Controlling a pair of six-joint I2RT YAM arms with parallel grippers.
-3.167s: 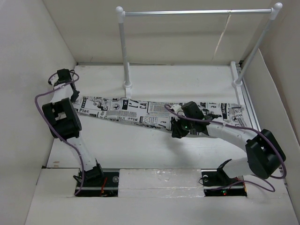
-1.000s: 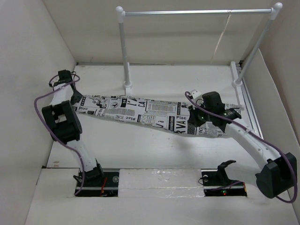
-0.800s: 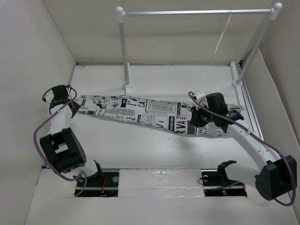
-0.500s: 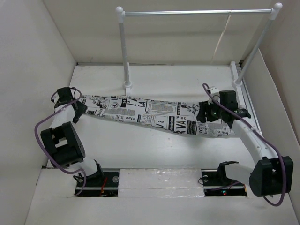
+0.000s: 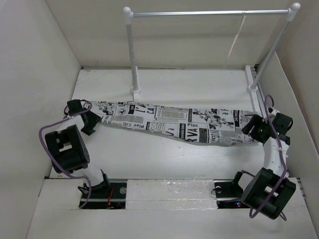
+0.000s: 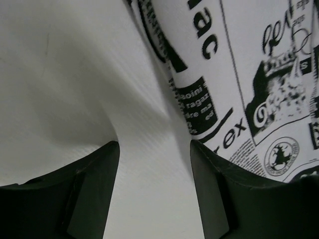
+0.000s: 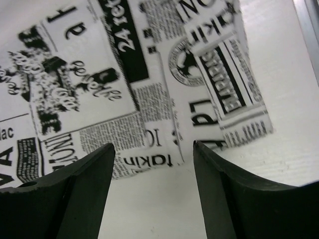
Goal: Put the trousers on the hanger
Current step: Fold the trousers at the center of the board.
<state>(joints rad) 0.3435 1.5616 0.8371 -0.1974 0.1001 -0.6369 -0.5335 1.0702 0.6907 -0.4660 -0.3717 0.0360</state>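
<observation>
My left gripper shifts toward the right in the wrist view next, onto the trousers edge by the black block (image 6: 185,99), since only bare table lies between its fingers.
The trousers (image 5: 169,122), white cloth printed with black newspaper text, lie stretched flat across the table from left to right. My left gripper (image 5: 91,123) sits low at their left end, open. In the left wrist view bare table lies between the fingers of the left gripper (image 6: 154,144), and the trousers (image 6: 239,74) edge runs by the right finger. My right gripper (image 5: 250,132) is open at their right end. In the right wrist view the right gripper (image 7: 153,145) hangs just off the hem of the trousers (image 7: 124,74), holding nothing. The hanger (image 5: 238,39) hangs edge-on from the rail as a thin pale line.
A clothes rail (image 5: 209,13) on two white posts (image 5: 132,55) stands at the back of the table. White walls close in on the left and right. A metal strip (image 5: 256,102) runs along the right edge.
My right gripper has opened, let go of the trousers and swung right to their end. The cloth still lies in almost the same place. My left arm has folded back, its gripper still at the left end.
</observation>
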